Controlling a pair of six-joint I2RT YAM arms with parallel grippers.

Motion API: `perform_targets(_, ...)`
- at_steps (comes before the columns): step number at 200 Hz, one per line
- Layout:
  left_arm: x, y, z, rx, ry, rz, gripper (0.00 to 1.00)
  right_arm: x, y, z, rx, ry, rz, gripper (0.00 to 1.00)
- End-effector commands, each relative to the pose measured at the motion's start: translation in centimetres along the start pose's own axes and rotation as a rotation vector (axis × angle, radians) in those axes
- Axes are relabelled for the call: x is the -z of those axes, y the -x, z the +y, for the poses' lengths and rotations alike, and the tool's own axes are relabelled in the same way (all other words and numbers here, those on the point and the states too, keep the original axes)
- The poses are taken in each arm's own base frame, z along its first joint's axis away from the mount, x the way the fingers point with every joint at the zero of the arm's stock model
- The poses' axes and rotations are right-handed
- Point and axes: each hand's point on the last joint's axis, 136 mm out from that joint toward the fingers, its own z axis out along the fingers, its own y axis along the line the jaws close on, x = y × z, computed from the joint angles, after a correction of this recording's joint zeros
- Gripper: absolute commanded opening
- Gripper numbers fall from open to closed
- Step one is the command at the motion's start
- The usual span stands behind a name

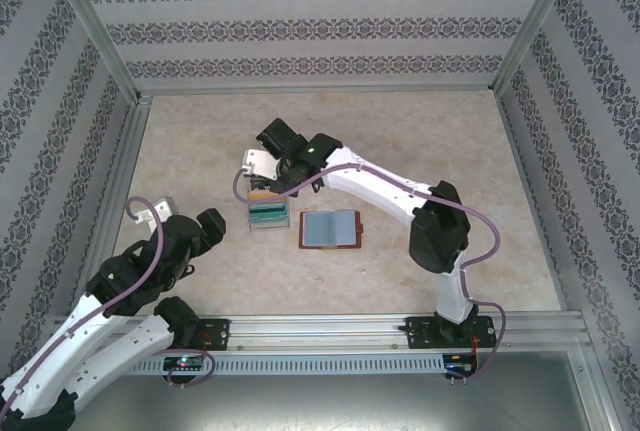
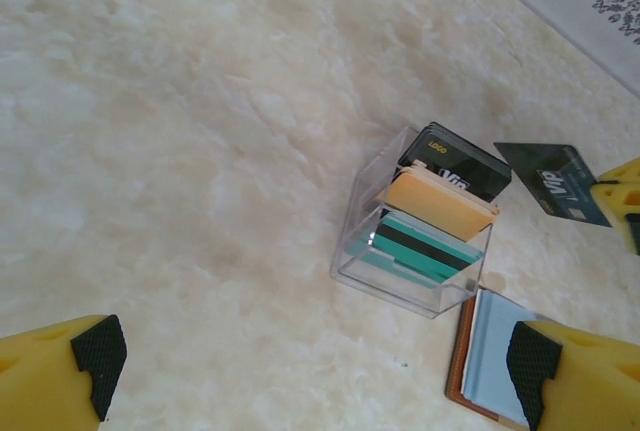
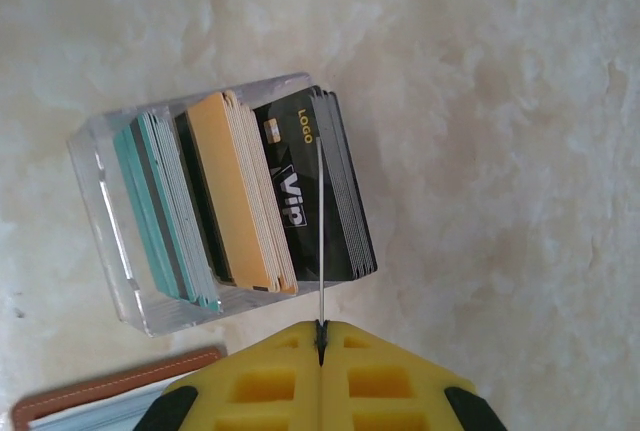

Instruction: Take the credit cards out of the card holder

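Note:
The dark stack in the clear tray is below, so the robot's right gripper will next go down onto that stack and let go of the card where the vip marks match.
The card holder (image 1: 330, 230) lies spread open on the table, its brown leather rim around a pale blue-grey inside (image 2: 485, 351). I cannot tell credit cards from lining there. My right gripper (image 3: 321, 336) is shut on a thin dark card (image 2: 552, 183) marked "vip". The card shows edge-on (image 3: 321, 241) in the right wrist view, above the dark stack in the clear tray (image 3: 105, 231). My left gripper (image 2: 315, 356) stands wide open over bare table, left of the tray and the card holder (image 3: 110, 391), with nothing between its fingers (image 2: 95, 351).
The clear plastic tray (image 1: 268, 216) holds upright teal, orange and dark cards and sits just left of the card holder. Patterned walls with metal posts (image 1: 520, 41) close in the table. A metal rail (image 1: 330, 329) runs along the near edge.

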Motion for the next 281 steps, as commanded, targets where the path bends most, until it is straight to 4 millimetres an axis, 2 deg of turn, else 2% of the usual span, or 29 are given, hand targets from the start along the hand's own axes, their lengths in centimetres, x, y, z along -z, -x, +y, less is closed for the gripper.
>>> perform_targets(1,0.0,-0.4,2.3,0.007,0.077,-0.008,1.0,-0.5,0.2,-0.5,0.111,-0.062,0.058,0.0)
perform_targets(39,-0.1,-0.7,2.5,0.016,0.077,0.002,1.0,-1.9,1.2,-0.9,0.164,-0.108,0.072,0.0)
perform_targets(116,-0.2,-0.8,2.7,0.016,0.086,0.003,1.0,-3.7,1.8,0.8,0.173,-0.053,0.07,0.0)
perform_targets(142,-0.3,-0.8,2.7,0.013,0.086,-0.001,1.0,-4.2,1.6,1.1,0.176,-0.051,0.083,0.0)
perform_targets(182,-0.5,-0.8,2.5,0.01,0.082,-0.006,1.0,-3.8,1.8,0.6,0.175,-0.068,0.076,0.0)
perform_targets(226,-0.5,-0.9,2.5,0.005,0.081,0.0,1.0,-5.2,1.1,1.2,0.168,-0.053,0.099,0.0)
perform_targets(281,-0.4,-1.0,2.7,0.013,0.077,0.001,1.0,-6.3,0.7,0.7,0.147,-0.077,0.121,0.0)
